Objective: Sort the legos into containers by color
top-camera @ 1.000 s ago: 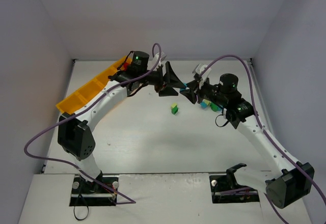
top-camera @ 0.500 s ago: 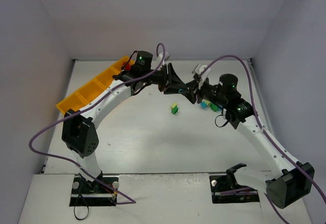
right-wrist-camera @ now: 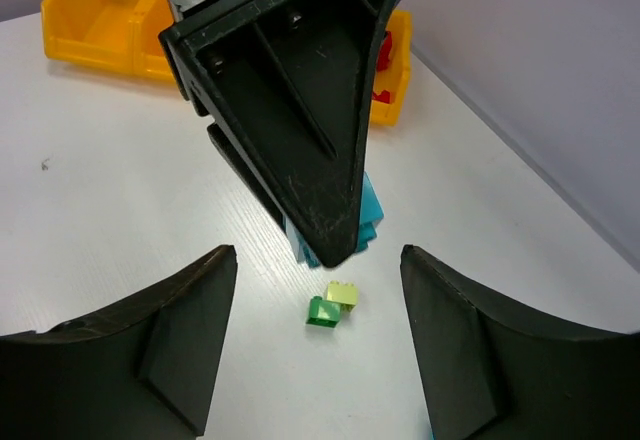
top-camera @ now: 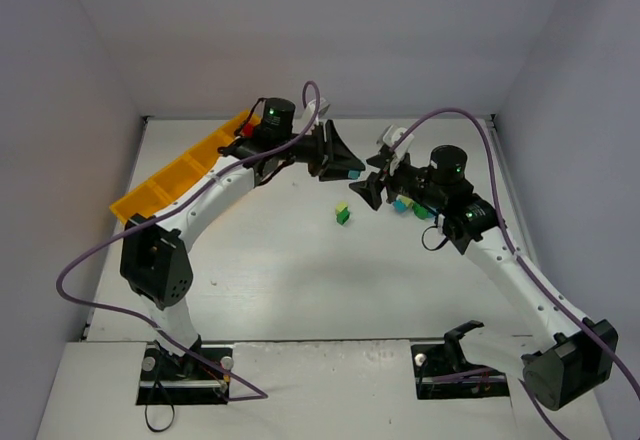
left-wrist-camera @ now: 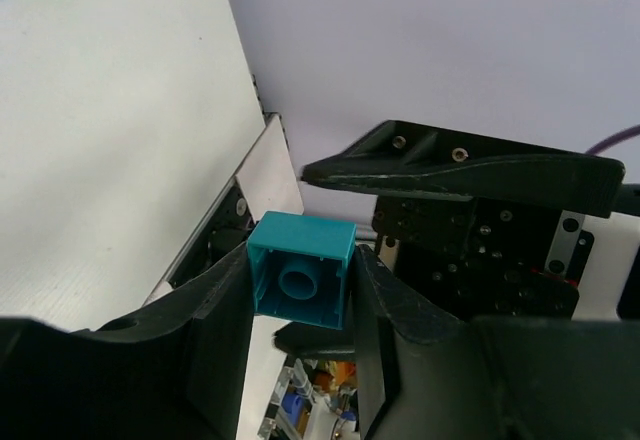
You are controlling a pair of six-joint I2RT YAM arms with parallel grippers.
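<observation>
The robot's left gripper next needs to swing to the left in the top view and turn down over a middle tray compartment (top-camera: 183, 174), because red legos fill the tray's far end.
My left gripper (top-camera: 348, 167) is shut on a light blue lego (left-wrist-camera: 300, 280) and holds it above the table; the brick also shows in the right wrist view (right-wrist-camera: 368, 218). My right gripper (top-camera: 373, 188) is open and empty, facing the left one a short way off. A green lego (right-wrist-camera: 322, 312) and a yellow-green lego (right-wrist-camera: 343, 292) lie together on the table below (top-camera: 343, 213). More blue and green legos (top-camera: 408, 206) lie by the right arm. The yellow-orange tray (top-camera: 170, 182) stands at the far left, with red legos (right-wrist-camera: 382, 56) in its far end compartment.
White walls close in the table at the back and on both sides. The right gripper's black finger (left-wrist-camera: 460, 168) fills the space just in front of the left gripper. Purple cables loop over both arms.
Half a second ago the two grippers were touching at the blue lego. Now the right gripper has opened, and the lego stays in the left gripper.
</observation>
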